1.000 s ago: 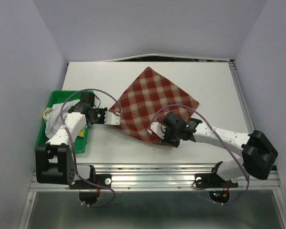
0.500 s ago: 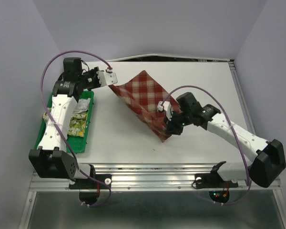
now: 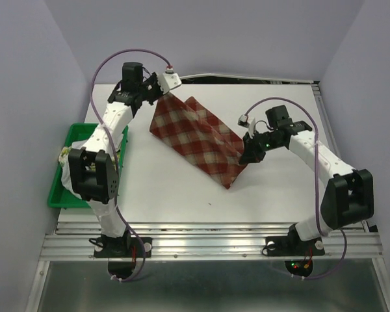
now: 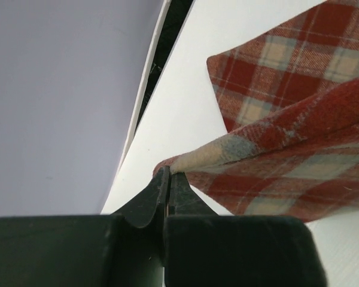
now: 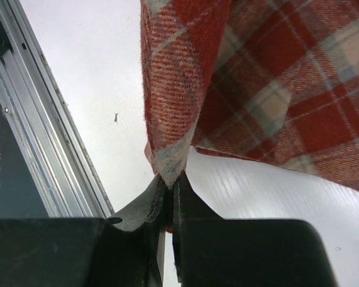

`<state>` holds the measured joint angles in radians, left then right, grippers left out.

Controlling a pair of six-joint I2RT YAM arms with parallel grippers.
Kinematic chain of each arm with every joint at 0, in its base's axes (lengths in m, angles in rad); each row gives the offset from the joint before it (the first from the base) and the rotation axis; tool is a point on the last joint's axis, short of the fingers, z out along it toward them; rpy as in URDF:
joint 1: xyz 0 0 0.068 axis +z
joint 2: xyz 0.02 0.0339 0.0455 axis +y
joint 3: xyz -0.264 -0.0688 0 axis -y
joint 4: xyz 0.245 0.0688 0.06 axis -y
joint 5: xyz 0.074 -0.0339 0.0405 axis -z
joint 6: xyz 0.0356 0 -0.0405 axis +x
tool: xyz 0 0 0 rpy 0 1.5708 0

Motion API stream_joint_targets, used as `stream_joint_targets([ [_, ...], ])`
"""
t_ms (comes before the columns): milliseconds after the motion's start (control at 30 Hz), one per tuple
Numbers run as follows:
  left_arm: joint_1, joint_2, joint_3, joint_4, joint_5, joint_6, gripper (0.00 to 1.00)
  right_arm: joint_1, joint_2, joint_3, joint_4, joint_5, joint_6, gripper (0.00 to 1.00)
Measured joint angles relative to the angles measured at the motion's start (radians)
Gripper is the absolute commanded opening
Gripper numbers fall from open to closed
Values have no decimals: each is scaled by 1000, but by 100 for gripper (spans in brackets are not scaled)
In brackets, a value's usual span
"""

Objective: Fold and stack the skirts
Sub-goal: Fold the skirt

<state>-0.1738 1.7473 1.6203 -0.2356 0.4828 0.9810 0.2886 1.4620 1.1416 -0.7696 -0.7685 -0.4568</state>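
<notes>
My right gripper moves the pinched corner away from my base over the skirt's lower layer (image 3: 240, 142) (image 5: 340, 160) next, then opens.
The red-and-cream plaid cloth (image 3: 198, 140) is folded over itself in a diagonal band on the white table, its raised edge stretched between both grippers. High at the back left, my left gripper (image 3: 164, 93) is shut on one corner of it; the wrist view shows the jaws (image 4: 167, 171) pinching the cream hem of the plaid cloth (image 4: 287, 119). My right gripper (image 3: 247, 152) is shut on the opposite corner at the right, its tips (image 5: 169, 179) clamped on a fold of the plaid (image 5: 275, 78). A white cloth (image 3: 68, 174) lies in the tray, mostly hidden behind the left arm.
A green plastic tray (image 3: 73, 134) sits at the table's left edge. The table's back edge with a dark gap (image 3: 247, 79) lies just beyond the left gripper. An aluminium rail (image 3: 208, 231) runs along the front edge, and walls close in on both sides.
Both grippers lifted the plaid cloth's near corners and carried them back and up, folding the cloth over itself. The left arm swung from beside the tray to the back left.
</notes>
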Motion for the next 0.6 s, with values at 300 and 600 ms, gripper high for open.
stream_joint_targets([
  [300, -56, 229, 228, 52, -73, -18, 0, -135, 245, 224, -136, -58, -171, 8],
  [600, -131, 489, 364, 128, -168, -27, 53, -192, 465, 261, -165, -57, -218, 46],
])
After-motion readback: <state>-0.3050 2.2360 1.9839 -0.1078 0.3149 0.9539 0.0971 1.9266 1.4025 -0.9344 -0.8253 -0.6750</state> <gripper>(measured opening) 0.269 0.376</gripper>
